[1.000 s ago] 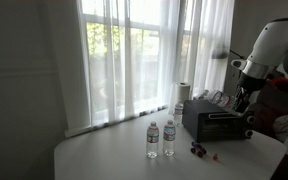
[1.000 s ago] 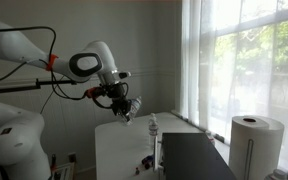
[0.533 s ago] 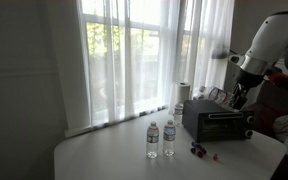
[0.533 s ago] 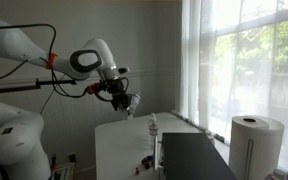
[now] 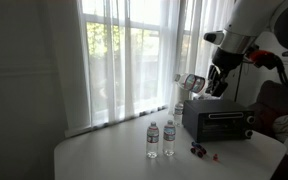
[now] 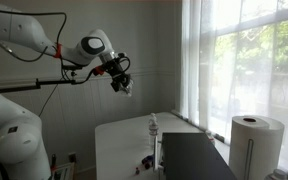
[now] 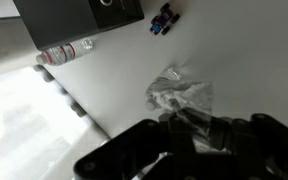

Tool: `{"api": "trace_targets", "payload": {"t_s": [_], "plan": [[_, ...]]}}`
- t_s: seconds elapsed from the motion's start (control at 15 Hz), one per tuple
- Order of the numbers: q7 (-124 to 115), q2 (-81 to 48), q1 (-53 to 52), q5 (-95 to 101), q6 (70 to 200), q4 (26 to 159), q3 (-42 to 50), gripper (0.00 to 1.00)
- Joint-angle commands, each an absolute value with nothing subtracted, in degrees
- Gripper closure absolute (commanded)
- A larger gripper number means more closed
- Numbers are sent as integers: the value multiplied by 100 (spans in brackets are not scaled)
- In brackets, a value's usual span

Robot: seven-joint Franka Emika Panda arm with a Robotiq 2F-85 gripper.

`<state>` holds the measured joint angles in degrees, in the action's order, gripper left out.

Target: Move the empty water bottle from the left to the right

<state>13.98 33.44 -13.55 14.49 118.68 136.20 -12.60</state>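
Observation:
My gripper moves away from the toaster oven, past the upright bottles and down to release next, since the bare table end (image 5: 105, 152) lies below it, beyond them.
My gripper (image 5: 210, 82) hangs high above the table, in front of the toaster oven, and is shut on a crumpled clear empty water bottle (image 5: 194, 82). It also shows in an exterior view, with the gripper (image 6: 121, 83) and the bottle (image 6: 128, 89) well above the white table (image 6: 119, 140). In the wrist view the crushed bottle (image 7: 179, 95) sits between the dark fingers (image 7: 199, 128), with the table far below.
Two upright full water bottles (image 5: 152, 139) (image 5: 169, 137) stand mid-table. A black toaster oven (image 5: 216, 122) is beside them, with a paper towel roll (image 6: 256, 140) behind. Small coloured toys (image 5: 199, 151) lie in front. Another bottle (image 7: 66, 52) shows by the oven.
The arm has lifted and swung away from the oven's far side, carrying the crumpled bottle higher above the table. The things on the table have not moved.

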Motion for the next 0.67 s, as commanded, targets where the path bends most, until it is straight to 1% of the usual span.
{"api": "trace_targets", "payload": {"t_s": [0.0,0.4,0.6], "plan": [[1276,1908,-1392,1505,11602,12333,-1600,99],[943,-201,-1544,1517,11422,10573,-2007,99],[515,-1228,-1789,1577,11206,9707,-2046,99]]}}
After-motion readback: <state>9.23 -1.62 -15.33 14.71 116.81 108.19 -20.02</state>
